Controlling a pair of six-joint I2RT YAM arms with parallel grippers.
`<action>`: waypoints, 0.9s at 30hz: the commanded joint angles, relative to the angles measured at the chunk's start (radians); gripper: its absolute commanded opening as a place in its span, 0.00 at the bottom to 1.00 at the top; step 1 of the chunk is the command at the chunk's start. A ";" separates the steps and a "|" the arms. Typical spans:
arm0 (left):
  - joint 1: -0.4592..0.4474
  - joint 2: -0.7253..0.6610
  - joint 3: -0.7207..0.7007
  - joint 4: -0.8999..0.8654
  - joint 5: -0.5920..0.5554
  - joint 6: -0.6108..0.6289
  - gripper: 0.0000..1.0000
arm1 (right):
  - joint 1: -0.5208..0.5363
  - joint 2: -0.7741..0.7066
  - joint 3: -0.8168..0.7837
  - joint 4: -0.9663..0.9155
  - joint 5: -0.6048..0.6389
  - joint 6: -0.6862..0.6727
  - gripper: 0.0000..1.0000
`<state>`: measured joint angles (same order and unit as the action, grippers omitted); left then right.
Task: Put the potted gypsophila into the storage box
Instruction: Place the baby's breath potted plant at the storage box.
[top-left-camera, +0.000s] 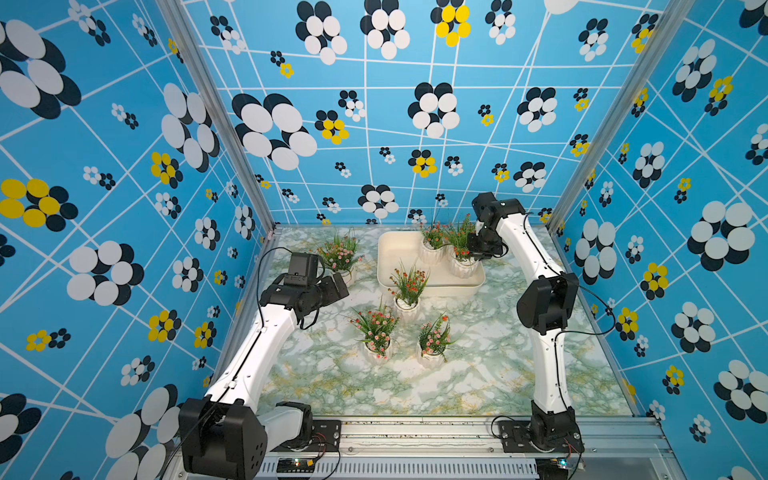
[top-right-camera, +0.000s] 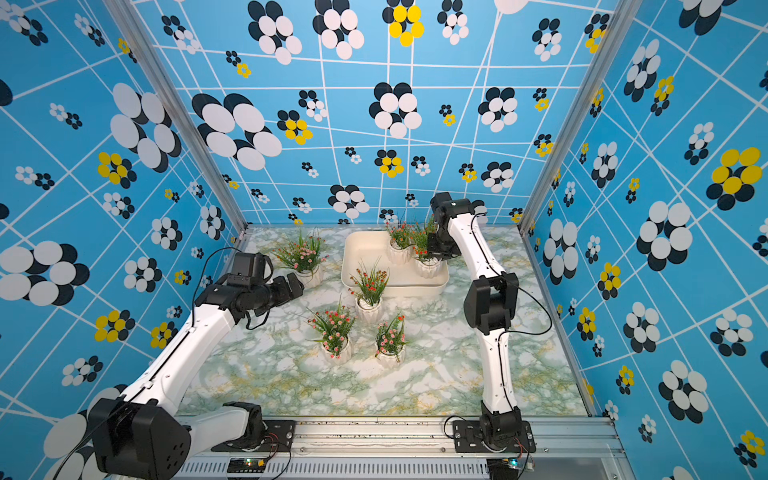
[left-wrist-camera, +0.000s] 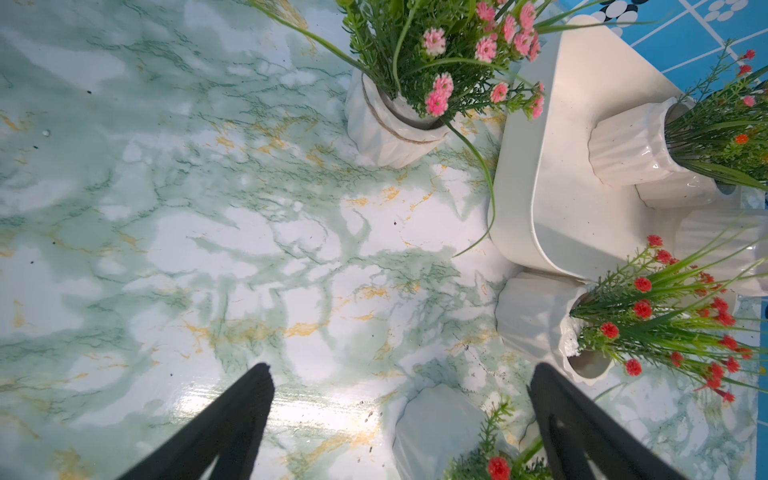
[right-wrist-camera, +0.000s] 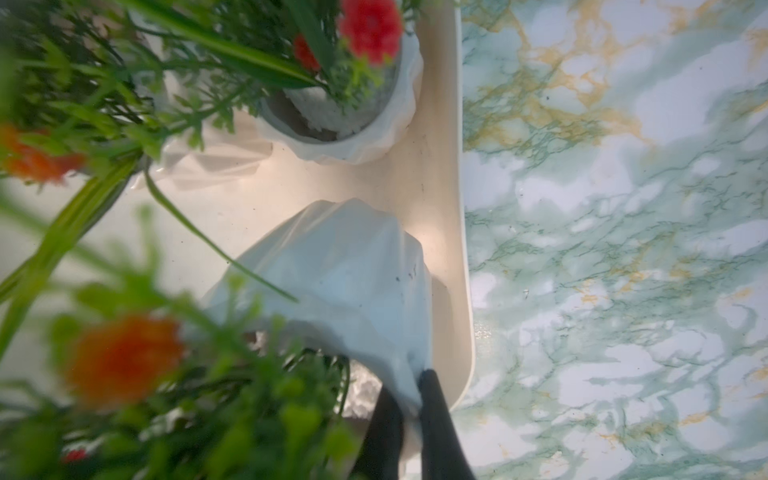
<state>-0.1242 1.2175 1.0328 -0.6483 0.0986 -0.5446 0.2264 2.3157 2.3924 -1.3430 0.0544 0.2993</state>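
Observation:
Other pots stand just behind, so the robot's right gripper will next go down and pull slightly back into the box's empty near corner (top-left-camera: 475, 279) (right-wrist-camera: 451, 360), then let go of the rim of the nearer pot.
The cream storage box (top-left-camera: 399, 257) (top-right-camera: 365, 257) sits at the back of the marble table. Two potted gypsophila stand inside it. My right gripper (top-left-camera: 473, 253) (right-wrist-camera: 409, 390) is shut on the rim of the nearer one, a white ribbed pot (top-left-camera: 461, 269) (right-wrist-camera: 353, 282) with red flowers, at the box's right end. The second pot (top-left-camera: 432, 251) (right-wrist-camera: 365, 124) stands just behind it. My left gripper (top-left-camera: 340, 286) (left-wrist-camera: 401, 368) hangs open over bare table, beside a pink-flowered pot (top-left-camera: 344, 272) (left-wrist-camera: 386, 129), with nothing between its fingers.
A red-flowered pot (top-left-camera: 406, 305) (left-wrist-camera: 532, 316) stands against the box's front wall. Two pink-flowered pots (top-left-camera: 376, 351) (top-left-camera: 430, 355) stand nearer the table's middle. Patterned blue walls close in the left, back and right sides.

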 joint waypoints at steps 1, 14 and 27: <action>0.009 -0.019 -0.010 -0.025 0.010 0.022 1.00 | -0.014 0.005 0.016 -0.017 0.008 0.009 0.00; 0.017 -0.013 -0.005 -0.026 0.025 0.009 1.00 | -0.016 -0.052 -0.193 0.089 -0.034 0.009 0.00; 0.019 -0.019 0.000 -0.037 0.036 0.002 0.99 | -0.016 -0.092 -0.294 0.139 -0.044 0.024 0.08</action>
<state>-0.1169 1.2167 1.0328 -0.6525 0.1211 -0.5461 0.2115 2.2726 2.1128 -1.2175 0.0227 0.3077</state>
